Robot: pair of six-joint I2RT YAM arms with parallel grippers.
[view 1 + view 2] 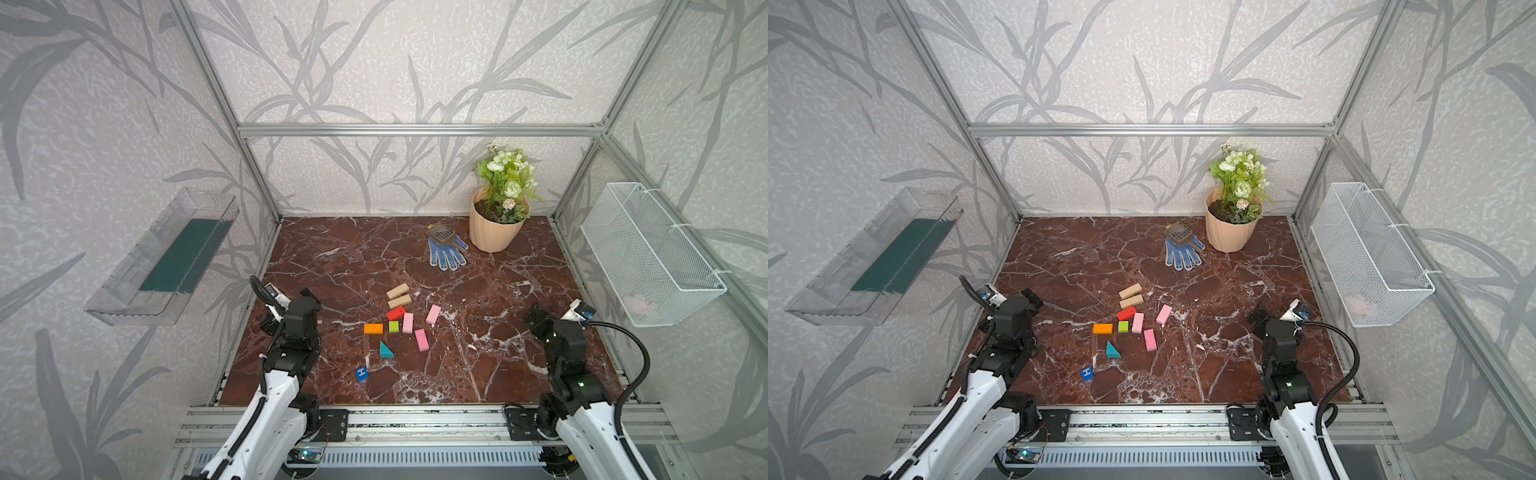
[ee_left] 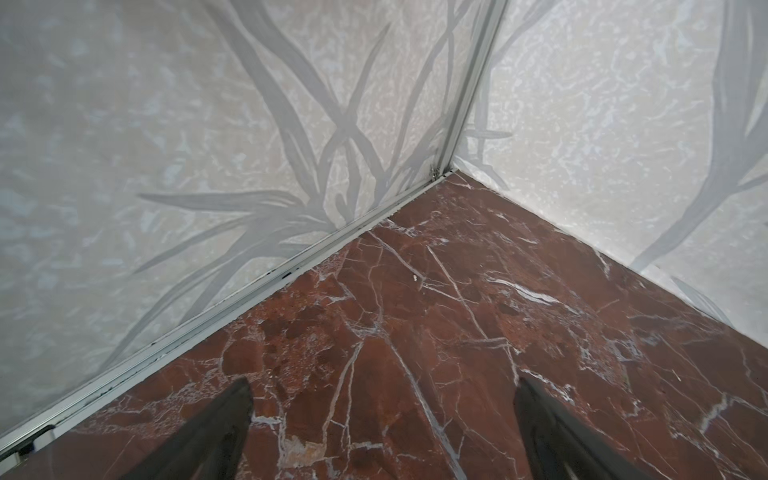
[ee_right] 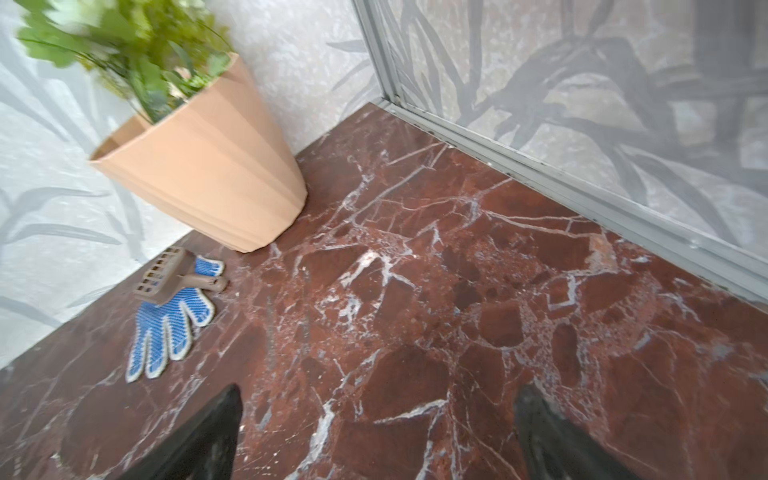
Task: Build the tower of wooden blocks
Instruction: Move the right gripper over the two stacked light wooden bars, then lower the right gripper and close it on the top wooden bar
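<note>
The tan bar lies far to the left of my right gripper, in the middle of the table, so I will swing that gripper across the pink blocks and down onto the tan bar by the red block (image 1: 395,313) next.
The wood blocks lie loose and single on the marble table (image 1: 478,365), and no tower shows in any view. At mid-table are two tan bars (image 1: 397,290) (image 1: 1131,301), a red block (image 1: 395,313), an orange block (image 1: 373,328), a lime cube (image 1: 393,326) and three pink blocks (image 1: 408,323) (image 1: 433,314) (image 1: 421,339). Nearer the front lie a teal wedge (image 1: 385,350) and a blue "H" cube (image 1: 362,373). My left gripper (image 2: 382,390) (image 1: 297,309) hangs open over bare table left of the blocks. My right gripper (image 3: 378,395) (image 1: 548,320) is open at the right, far from them.
A peach flowerpot (image 1: 496,226) (image 3: 208,166) stands at the back right. Beside it a brown scoop (image 1: 441,233) lies on a blue dotted glove (image 1: 446,253). A white wire basket (image 1: 648,253) hangs on the right wall, a clear tray (image 1: 162,257) on the left wall.
</note>
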